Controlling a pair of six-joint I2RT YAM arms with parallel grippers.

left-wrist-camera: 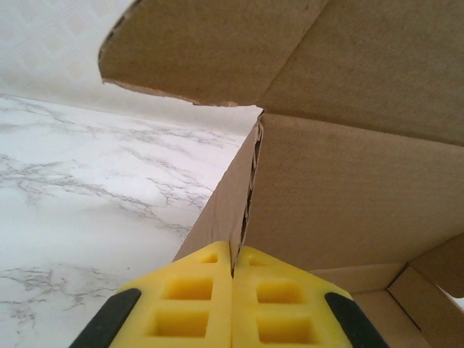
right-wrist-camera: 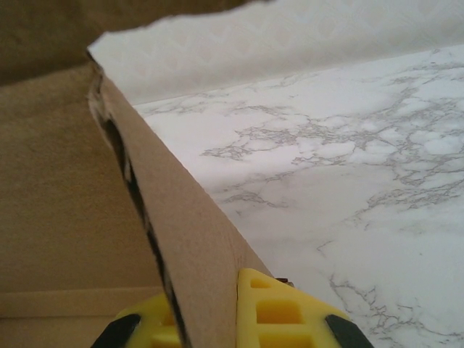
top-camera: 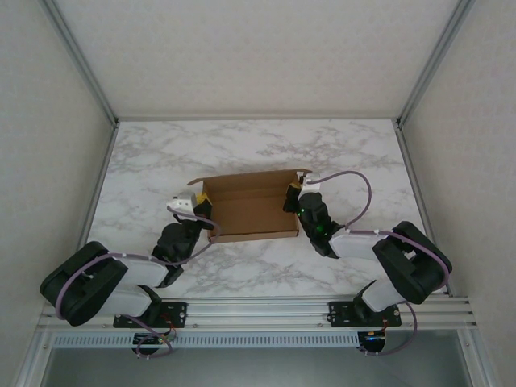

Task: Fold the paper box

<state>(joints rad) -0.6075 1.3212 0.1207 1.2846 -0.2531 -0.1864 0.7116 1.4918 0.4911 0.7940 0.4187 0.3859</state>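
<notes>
I will pull my right gripper back toward the box's near corner (top-camera: 297, 231) next and let go of the box's side, because that corner is closer to my base than the gripper is.
The paper box (top-camera: 251, 205) is a shallow brown cardboard box, open on top, in the middle of the marble table (top-camera: 242, 145). My left gripper (top-camera: 201, 201) is at its left side wall and is shut on that wall. In the left wrist view the yellow fingers (left-wrist-camera: 190, 290) pinch the thin wall edge (left-wrist-camera: 246, 196) between them, with a flap (left-wrist-camera: 217, 51) overhead. My right gripper (top-camera: 293, 197) is shut on the right side wall. In the right wrist view that wall (right-wrist-camera: 181, 239) runs up between the yellow fingers (right-wrist-camera: 279, 312).
Metal frame posts (top-camera: 85, 72) and white walls enclose the table on three sides. A rail (top-camera: 258, 310) runs along the near edge by the arm bases. Bare marble (right-wrist-camera: 348, 167) lies to the right of the box and to its left (left-wrist-camera: 87, 181).
</notes>
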